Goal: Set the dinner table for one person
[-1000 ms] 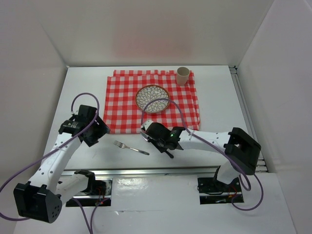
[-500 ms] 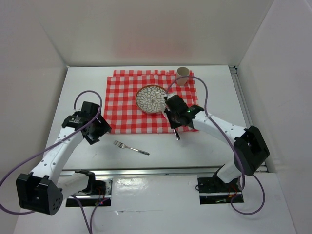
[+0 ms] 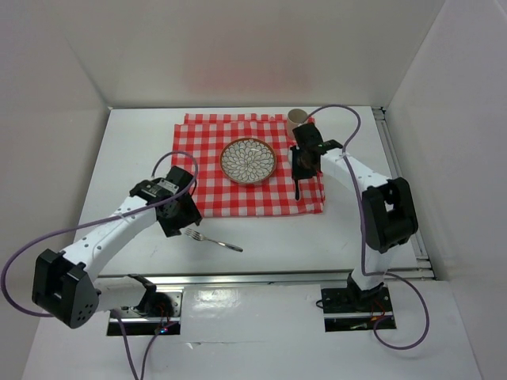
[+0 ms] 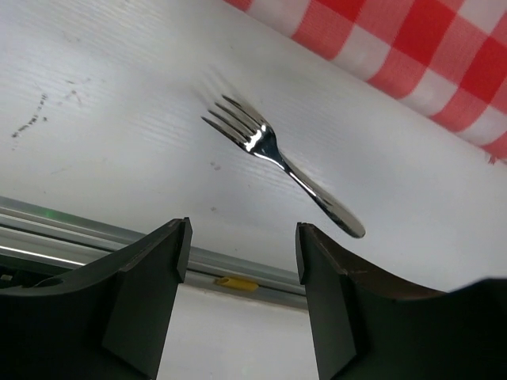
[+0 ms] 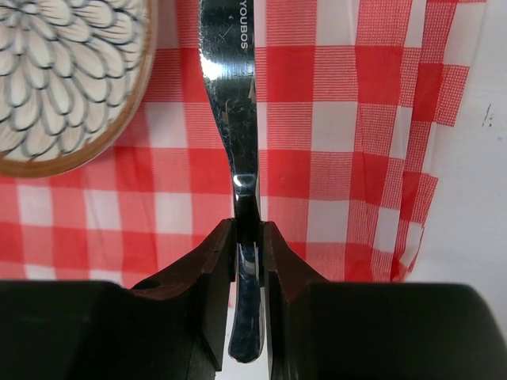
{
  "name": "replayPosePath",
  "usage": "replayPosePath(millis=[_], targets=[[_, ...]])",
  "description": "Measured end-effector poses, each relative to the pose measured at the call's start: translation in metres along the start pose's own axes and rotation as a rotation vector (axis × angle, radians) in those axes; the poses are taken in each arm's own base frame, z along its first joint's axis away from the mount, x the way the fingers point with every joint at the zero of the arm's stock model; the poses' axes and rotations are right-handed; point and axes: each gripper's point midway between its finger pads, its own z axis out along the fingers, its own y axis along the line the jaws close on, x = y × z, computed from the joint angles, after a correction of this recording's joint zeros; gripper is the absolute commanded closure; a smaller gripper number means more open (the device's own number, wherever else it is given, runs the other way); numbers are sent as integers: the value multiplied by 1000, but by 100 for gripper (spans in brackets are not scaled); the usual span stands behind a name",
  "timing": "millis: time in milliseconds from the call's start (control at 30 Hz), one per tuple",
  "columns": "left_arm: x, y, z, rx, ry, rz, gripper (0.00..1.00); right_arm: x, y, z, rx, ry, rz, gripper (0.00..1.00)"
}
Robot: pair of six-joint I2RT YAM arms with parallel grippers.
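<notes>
I will move my right gripper slightly away from the plate [image 3: 248, 160] next and lower the steel knife onto the checked cloth beside it to release it, because that part of the cloth is empty.
A silver fork [image 3: 214, 240] [image 4: 277, 158] lies on the white dinner table [image 3: 135, 150], just in front of the red-and-white checked cloth [image 3: 206, 170]. My left gripper [image 3: 181, 218] [image 4: 242, 253] hovers open beside the fork's tines with nothing between its jaws. A patterned plate [image 3: 248, 160] [image 5: 55, 79] sits in the middle of the cloth. Just right of the plate, my right gripper [image 3: 299, 162] [image 5: 248, 237] is shut on the handle of a steel knife [image 5: 230, 95] held over the cloth.
A tan cup [image 3: 297, 116] stands at the cloth's far right corner, partly hidden behind the right arm. A metal rail [image 3: 261, 277] runs along the table's near edge, another [image 3: 394, 158] along its right side. White walls enclose the table.
The right arm swung from the table's front centre to the cloth's right side, carrying the knife. The left arm moved right, up to the fork, and its jaws narrowed slightly.
</notes>
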Motion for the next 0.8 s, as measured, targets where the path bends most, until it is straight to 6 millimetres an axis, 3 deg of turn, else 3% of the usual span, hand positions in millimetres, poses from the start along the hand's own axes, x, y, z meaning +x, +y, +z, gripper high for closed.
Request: replayPosePath(millis=[233, 500, 600, 633, 667, 733, 800], targets=[[25, -27, -8, 32, 21, 39, 23, 5, -24, 38, 38, 85, 34, 100], [50, -39, -1, 17, 71, 47, 21, -5, -36, 58, 58, 93, 45, 98], [57, -42, 1, 12, 85, 57, 21, -4, -37, 70, 66, 106, 43, 80], [59, -43, 2, 10, 87, 50, 20, -4, -37, 74, 74, 112, 41, 71], [60, -44, 3, 9, 90, 48, 20, -2, -38, 77, 80, 116, 39, 45], [61, -46, 4, 6, 93, 27, 20, 0, -39, 80, 96, 122, 39, 26], [64, -47, 5, 0, 101, 8, 17, 0, -39, 79, 104, 120, 30, 16]])
